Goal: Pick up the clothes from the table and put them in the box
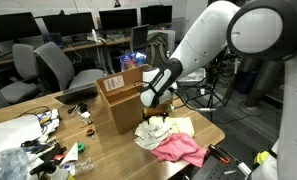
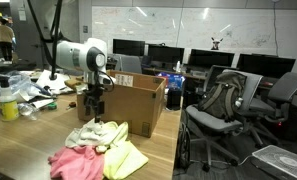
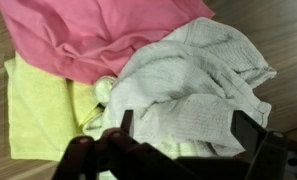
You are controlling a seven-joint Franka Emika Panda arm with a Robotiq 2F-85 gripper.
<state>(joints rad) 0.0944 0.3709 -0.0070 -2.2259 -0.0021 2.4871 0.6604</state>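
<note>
The gripper moves down onto the fold of the white cloth next and closes there, because that fold still lies below its open fingers.
Three cloths lie in a pile on the wooden table: a white knit cloth [image 3: 188, 85], a pink cloth [image 3: 98, 35] and a yellow cloth [image 3: 38, 110]. The pile shows in both exterior views, with the white cloth [image 1: 152, 132] [image 2: 92, 133], the pink cloth [image 1: 178, 150] [image 2: 76, 163] and the yellow cloth [image 1: 181, 125] [image 2: 126, 158]. An open cardboard box [image 1: 116, 98] [image 2: 138, 105] stands right behind the pile. My gripper [image 3: 186, 125] [image 1: 153, 108] [image 2: 96, 108] is open, just above the white cloth, with a finger on each side of a fold.
Clutter, bottles and cables cover the table's other end [image 1: 38, 150] [image 2: 18, 95]. Office chairs [image 1: 53, 65] [image 2: 223, 105] and desks with monitors stand around. The table edge [image 1: 213, 135] lies close to the clothes.
</note>
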